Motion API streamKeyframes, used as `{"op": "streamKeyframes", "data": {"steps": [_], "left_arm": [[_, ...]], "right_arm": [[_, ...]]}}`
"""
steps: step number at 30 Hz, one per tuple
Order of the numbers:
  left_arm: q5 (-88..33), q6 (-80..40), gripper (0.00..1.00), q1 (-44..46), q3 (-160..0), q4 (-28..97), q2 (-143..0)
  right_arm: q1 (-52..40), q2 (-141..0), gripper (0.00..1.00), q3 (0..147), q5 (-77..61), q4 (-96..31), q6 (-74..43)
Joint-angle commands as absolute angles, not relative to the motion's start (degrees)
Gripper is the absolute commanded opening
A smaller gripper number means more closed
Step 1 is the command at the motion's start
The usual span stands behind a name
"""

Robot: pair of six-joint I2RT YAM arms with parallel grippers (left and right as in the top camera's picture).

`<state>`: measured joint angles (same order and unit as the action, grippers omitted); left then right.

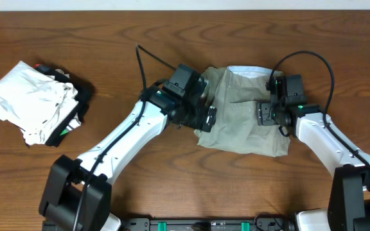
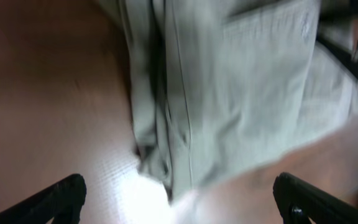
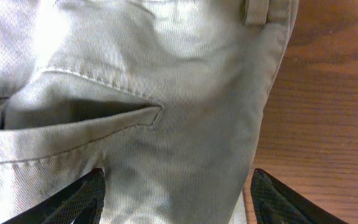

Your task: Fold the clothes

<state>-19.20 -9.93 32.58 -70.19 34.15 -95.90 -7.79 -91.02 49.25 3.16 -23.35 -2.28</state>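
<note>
I need to lower my left gripper next and move it a little outward onto the garment's seamed side edge, because its open fingers are still empty and short of that edge.
The clothes are one pale khaki-green garment lying in a folded, roughly square heap at the table's middle. My left gripper hovers at its left edge, open wide. In the blurred left wrist view the garment's seamed edge lies on the table below the left gripper, and nothing is clamped between the jaws. My right gripper is over the garment's right part. In the right wrist view a stitched pocket slit and a belt loop show, and the right gripper stands open astride the cloth near its right edge.
A white cloth garment lies crumpled at the far left on top of a black garment with red and green bits. The wooden table runs all round. Bare wood shows right of the khaki cloth.
</note>
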Motion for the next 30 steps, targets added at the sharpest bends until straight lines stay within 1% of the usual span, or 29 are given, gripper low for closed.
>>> {"op": "streamKeyframes", "data": {"steps": [1,12,17,18,19,20,21,22,23,24,26,27,28,30], "left_arm": [[-16.0,-7.1,0.98,32.5,-70.3,30.6,-99.1],[-18.2,-8.5,0.98,32.5,-70.3,14.2,-112.5],[-20.1,-9.8,0.98,32.5,-70.3,11.3,-116.7],[-20.2,-10.2,1.00,32.5,-70.3,11.2,-117.2],[-20.7,-10.2,0.92,32.5,-70.3,11.2,-117.7],[-21.5,-10.2,0.78,32.5,-70.3,11.2,-117.9],[-22.1,-10.2,0.47,32.5,-70.3,11.0,-118.0],[-22.4,-10.2,0.29,32.5,-70.3,10.9,-118.0],[-22.8,-10.2,0.22,32.5,-70.3,10.5,-118.0],[-23.5,-10.2,0.19,32.5,-70.3,9.9,-117.9],[-23.6,-10.2,0.19,32.4,-70.4,9.1,-117.5],[-23.5,-9.7,0.14,32.3,-70.4,8.7,-117.3],[-23.5,-9.5,0.13,32.1,-70.6,8.5,-116.9],[-23.6,-9.5,0.07,31.4,-71.1,9.0,-116.2]], "right_arm": [[-8.2,-91.4,0.73,49.2,2.7,-24.1,-1.2],[-8.2,-91.4,0.73,49.2,2.5,-24.9,-1.2],[-8.2,-91.4,0.73,49.2,2.5,-25.2,-1.2],[-8.2,-91.4,0.73,49.2,2.5,-25.3,-1.2],[-8.2,-91.4,0.73,49.2,2.5,-25.3,-1.2],[-8.2,-91.4,0.73,49.2,2.5,-25.5,-1.2],[-8.2,-91.4,0.73,49.2,2.5,-25.5,-1.2],[-8.2,-91.4,0.73,49.2,2.5,-25.6,-1.2],[-8.2,-91.4,0.73,49.2,2.4,-25.7,-1.2],[-8.2,-91.4,0.73,49.2,2.1,-25.8,-1.2],[-8.2,-91.4,0.73,49.2,1.2,-26.3,-1.2],[-8.2,-91.4,0.72,49.2,1.0,-26.7,-1.2],[-8.2,-91.4,0.71,49.2,1.0,-27.3,-1.2],[-8.2,-91.3,0.70,49.2,1.0,-28.2,-1.2]]}}
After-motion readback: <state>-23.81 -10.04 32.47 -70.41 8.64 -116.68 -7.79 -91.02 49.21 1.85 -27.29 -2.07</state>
